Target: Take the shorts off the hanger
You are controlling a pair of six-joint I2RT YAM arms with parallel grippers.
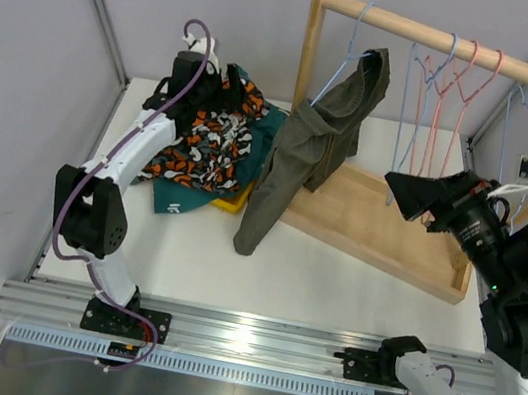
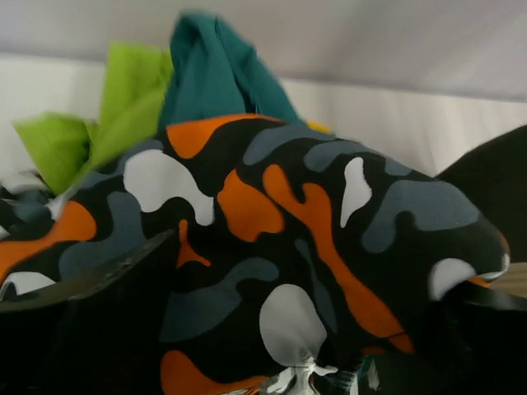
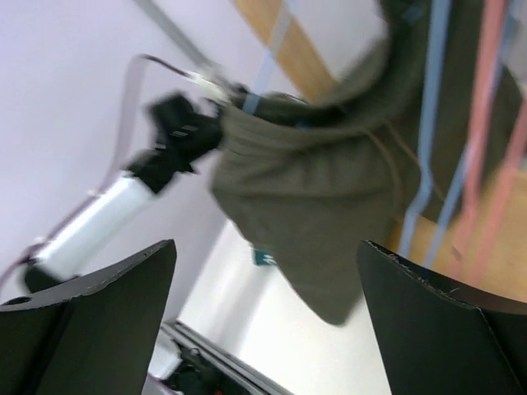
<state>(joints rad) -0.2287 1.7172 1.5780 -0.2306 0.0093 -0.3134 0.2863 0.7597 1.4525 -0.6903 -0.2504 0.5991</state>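
Note:
The robot's right gripper will next move outward and to the left in the top view, onto the near arm of the blue hanger, where bare wire shows above the olive-grey shorts.
Olive-grey shorts [image 1: 316,140] [image 3: 329,189] hang from a blue hanger [image 1: 348,44] on the wooden rail [image 1: 443,37]. A pile of shorts lies at the back left of the table, with the camouflage pair [image 1: 206,147] [image 2: 288,214] on top. Under it are dark teal shorts [image 1: 259,136] [image 2: 218,74] and lime green shorts [image 2: 123,107]. My left gripper [image 1: 223,89] [image 2: 321,271] sits over the pile, jaws wide apart, and camouflage cloth lies loose between them. My right gripper [image 1: 416,198] [image 3: 265,247] stands open to the right of the hanging shorts, apart from them.
Several bare hangers [image 1: 451,77] hang further right on the rail. The rack's wooden base tray [image 1: 381,222] lies under it. A yellow edge [image 1: 233,201] pokes out below the pile. Grey walls [image 1: 52,71] close in the left and back.

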